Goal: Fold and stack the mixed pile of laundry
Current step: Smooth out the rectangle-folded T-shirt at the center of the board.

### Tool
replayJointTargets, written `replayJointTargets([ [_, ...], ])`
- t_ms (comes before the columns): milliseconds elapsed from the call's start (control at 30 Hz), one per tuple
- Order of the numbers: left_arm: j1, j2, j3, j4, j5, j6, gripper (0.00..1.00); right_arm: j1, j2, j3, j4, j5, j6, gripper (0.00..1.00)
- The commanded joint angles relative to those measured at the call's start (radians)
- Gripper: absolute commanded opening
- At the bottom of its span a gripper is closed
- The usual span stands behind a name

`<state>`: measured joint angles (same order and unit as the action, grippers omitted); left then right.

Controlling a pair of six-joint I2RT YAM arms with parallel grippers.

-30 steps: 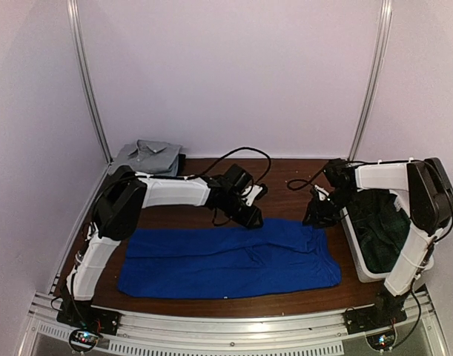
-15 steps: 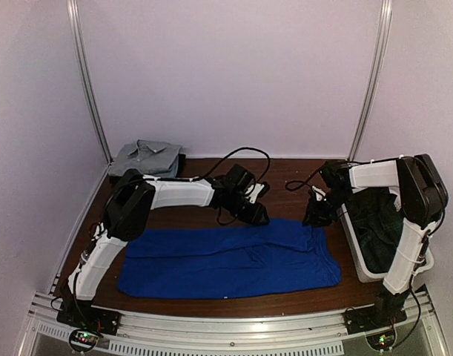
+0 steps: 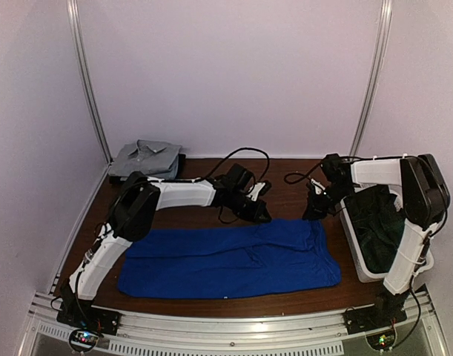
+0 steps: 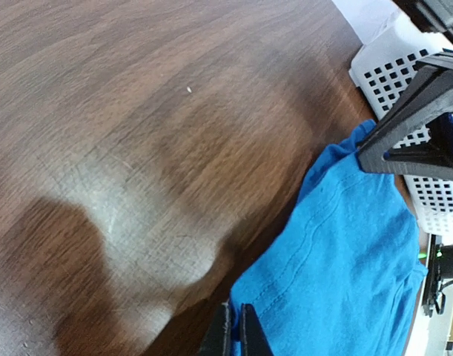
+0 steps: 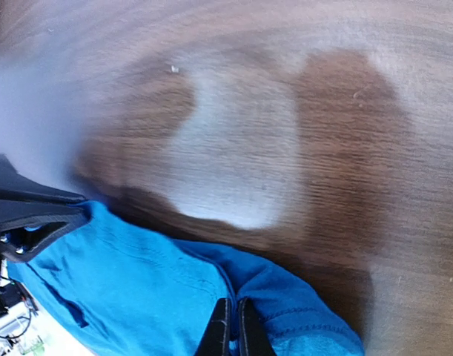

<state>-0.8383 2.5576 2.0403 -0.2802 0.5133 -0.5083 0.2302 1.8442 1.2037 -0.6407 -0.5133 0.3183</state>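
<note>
Next, my left gripper should keep hold of the far hem, carry it back over the garment's near half and open there, as the hem is pinched between its fingers and the near half lies spread out on the table.
A royal-blue garment point(image 3: 226, 256) lies spread flat across the wooden table point(image 3: 345, 294). My left gripper point(image 3: 262, 217) is at its far edge near the middle, shut on the hem point(image 4: 236, 311). My right gripper point(image 3: 313, 214) is at the far right corner of the same garment, shut on a fold of blue cloth point(image 5: 231, 305). A folded light grey shirt point(image 3: 146, 157) rests at the back left corner. A dark green-black piece point(image 3: 378, 222) lies inside the white bin point(image 3: 359, 261) on the right.
The white perforated bin point(image 4: 404, 74) stands just right of the right gripper. Black cables point(image 3: 245, 157) loop over the back of the table. Walls close off the back and both sides.
Both grippers, open a second ago, have come down onto the blue garment's far edge and shut on it. The garment itself has barely shifted.
</note>
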Motion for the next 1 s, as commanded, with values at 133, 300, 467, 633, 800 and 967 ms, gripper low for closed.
replayJointTargets([
  [133, 0.011, -0.106, -0.058, 0.109, 0.022, 0.038, 0.0, -0.005, -0.109, -0.007, -0.031, -0.028, -0.019, 0.03],
  [300, 0.009, -0.15, -0.129, 0.131, 0.031, 0.052, 0.0, -0.006, -0.143, -0.066, -0.027, -0.006, -0.02, 0.2],
  [467, -0.001, -0.166, -0.17, 0.136, 0.039, 0.069, 0.0, -0.005, -0.135, -0.095, 0.002, 0.004, -0.012, 0.16],
  [633, -0.017, -0.181, -0.184, 0.128, 0.04, 0.094, 0.0, -0.005, -0.11, -0.102, 0.023, -0.004, -0.017, 0.11],
  [800, -0.022, -0.188, -0.19, 0.116, 0.028, 0.11, 0.0, -0.004, -0.075, -0.076, 0.038, -0.005, -0.018, 0.21],
  [967, -0.022, -0.188, -0.194, 0.115, 0.026, 0.116, 0.0, -0.005, -0.017, -0.027, 0.039, 0.006, -0.022, 0.22],
])
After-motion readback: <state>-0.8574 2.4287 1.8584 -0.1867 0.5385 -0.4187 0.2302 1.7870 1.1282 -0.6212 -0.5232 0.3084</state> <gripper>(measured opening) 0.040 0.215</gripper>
